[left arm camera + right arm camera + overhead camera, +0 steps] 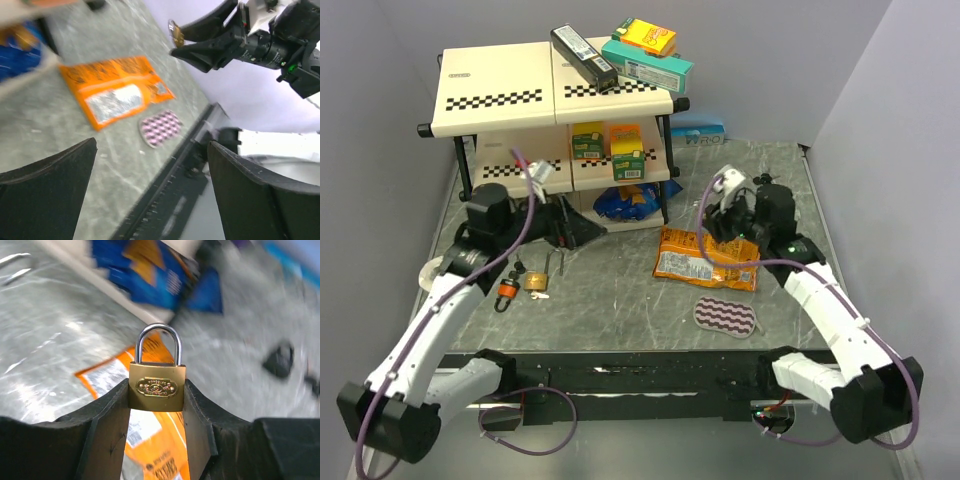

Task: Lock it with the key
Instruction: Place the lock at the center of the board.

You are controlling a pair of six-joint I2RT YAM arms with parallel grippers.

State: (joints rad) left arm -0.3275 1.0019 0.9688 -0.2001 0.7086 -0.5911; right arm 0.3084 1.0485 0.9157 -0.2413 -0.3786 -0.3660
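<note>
The robot's right gripper will move outward and down next and release the padlock on the tabletop (pixel 695 195) (pixel 230 335) beside the blue bag, because that clear spot is below and outward of the gripper.
My right gripper (pixel 157 399) is shut on a small brass padlock (pixel 157 386), gripping its body by the sides with the steel shackle up and both legs seated. It hangs above the orange snack bag (pixel 708 258). In the left wrist view the padlock (pixel 176 33) shows at the right gripper's tips. An orange and black padlock lies on the table at the left, beside a second brass padlock (pixel 542 279). My left gripper (pixel 586 231) is open and empty (pixel 150 195), above the table right of the keys.
A cream shelf unit (pixel 500 95) with boxes stands at the back, with a blue bag (pixel 625 203) on its bottom shelf. A pink striped pad (pixel 727 315) lies near the front rail (pixel 640 375). The orange bag also shows in the left wrist view (pixel 115 92).
</note>
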